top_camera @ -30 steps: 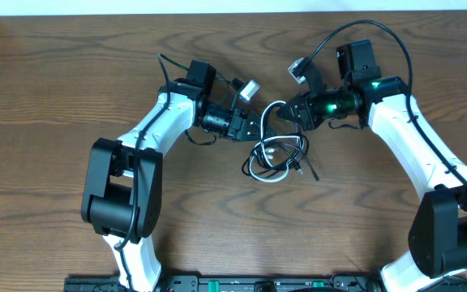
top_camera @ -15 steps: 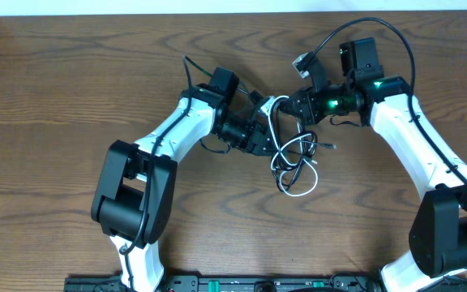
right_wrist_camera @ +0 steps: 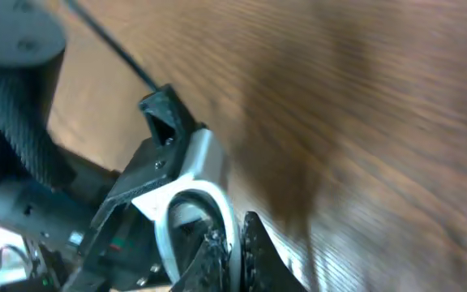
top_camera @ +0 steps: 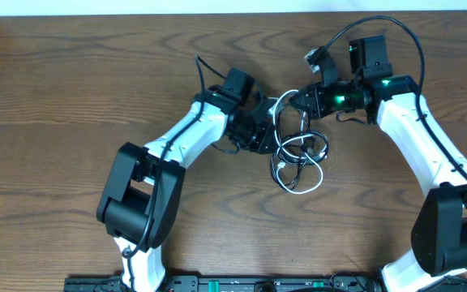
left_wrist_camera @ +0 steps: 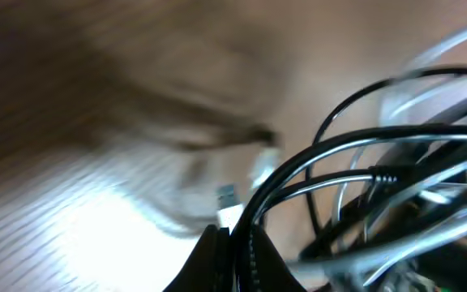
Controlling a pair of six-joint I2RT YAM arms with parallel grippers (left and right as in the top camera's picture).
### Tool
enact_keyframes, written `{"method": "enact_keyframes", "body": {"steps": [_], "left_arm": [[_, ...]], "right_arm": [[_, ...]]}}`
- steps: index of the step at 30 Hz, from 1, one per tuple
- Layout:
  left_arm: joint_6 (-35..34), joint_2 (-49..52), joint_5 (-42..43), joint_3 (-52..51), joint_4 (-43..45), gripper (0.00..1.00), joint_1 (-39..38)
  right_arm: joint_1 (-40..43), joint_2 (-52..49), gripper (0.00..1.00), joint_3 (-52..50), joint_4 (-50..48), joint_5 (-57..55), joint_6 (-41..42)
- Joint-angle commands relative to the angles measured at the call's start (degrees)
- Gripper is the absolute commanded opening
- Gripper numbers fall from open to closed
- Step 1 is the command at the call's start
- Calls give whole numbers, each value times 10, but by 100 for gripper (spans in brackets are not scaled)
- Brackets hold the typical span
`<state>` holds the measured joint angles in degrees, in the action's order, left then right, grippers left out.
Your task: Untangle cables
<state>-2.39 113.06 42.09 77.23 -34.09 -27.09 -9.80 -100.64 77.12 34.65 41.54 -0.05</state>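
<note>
The cables hang bunched, so next my right gripper should pull toward the right in the overhead view and let go of the tangle's top between its fingers.
The tangled cables hang between my two grippers above the table's middle. The white cable loops down toward the wood, and the black cable winds through it. My left gripper holds the tangle's left side. In the left wrist view the left gripper is shut on the black cable, and a small plug shows just above the jaws. My right gripper holds the top of the tangle. In the right wrist view the right gripper is shut on a curve of the white cable.
The brown wooden table lies all around. A pale strip runs along its far edge. Both arms' own thick black wires arch over the wrists. The left arm's camera block fills the right wrist view's lower left.
My left gripper has moved right into the tangle and shut on the black cable. The bundle has shifted right and been drawn taller. The right gripper has edged right, still shut.
</note>
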Motion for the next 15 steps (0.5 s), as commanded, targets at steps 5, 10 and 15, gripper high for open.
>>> {"method": "enact_keyframes", "body": {"steps": [5, 10, 15], "left_arm": [[-94, -16, -182, 11, -33, 7, 31], [-100, -70, -188, 12, -36, 8, 40], [-102, -145, -188, 12, -27, 7, 40]], "right_arm": [[43, 13, 1, 14, 54, -190, 151], [49, 13, 1, 14, 83, -281, 191], [49, 12, 1, 13, 93, -329, 204]]}}
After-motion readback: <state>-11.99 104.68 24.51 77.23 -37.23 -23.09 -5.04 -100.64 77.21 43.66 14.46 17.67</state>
